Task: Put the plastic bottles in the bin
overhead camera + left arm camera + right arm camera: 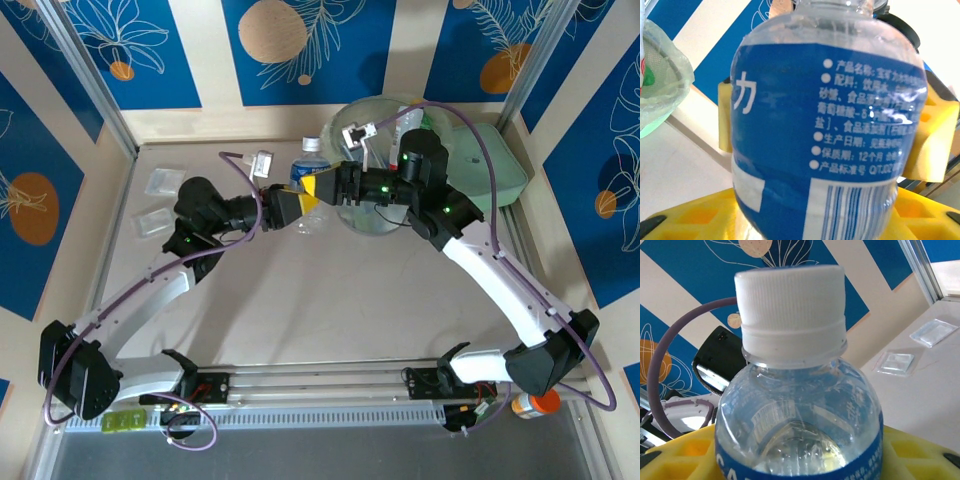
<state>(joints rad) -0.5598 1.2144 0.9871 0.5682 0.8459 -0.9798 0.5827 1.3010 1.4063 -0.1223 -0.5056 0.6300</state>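
The bin with other bottles is farther outward, beyond the wrist, so my right gripper next needs to reach and turn its fingers outward over the bin's bagged opening [380, 140] and release the bottle.
One plastic bottle [309, 166], clear with a white cap and a blue label, is held upright in the air just left of the bin [368, 103]. My left gripper [303, 198] is shut on its lower body, and the blue label [825, 135] sits between the yellow fingers [685, 220]. From the right, my right gripper [336, 186] is shut on the same bottle [800, 410], whose white cap [791, 310] stands above its yellow fingers [685, 455]. The bin, a round pale-green bucket with a clear bag, stands at the back and holds other bottles [410, 122]; its bagged rim [665, 75] also appears at the left of the left wrist view.
A pale-green box [503, 165] stands right of the bin. Two clear flat packets [165, 181] [152, 222] lie at the back left, also visible as packets [935, 333] [896, 362]. An orange-and-white object [536, 403] sits by the right arm's base. Metal frame posts border the table.
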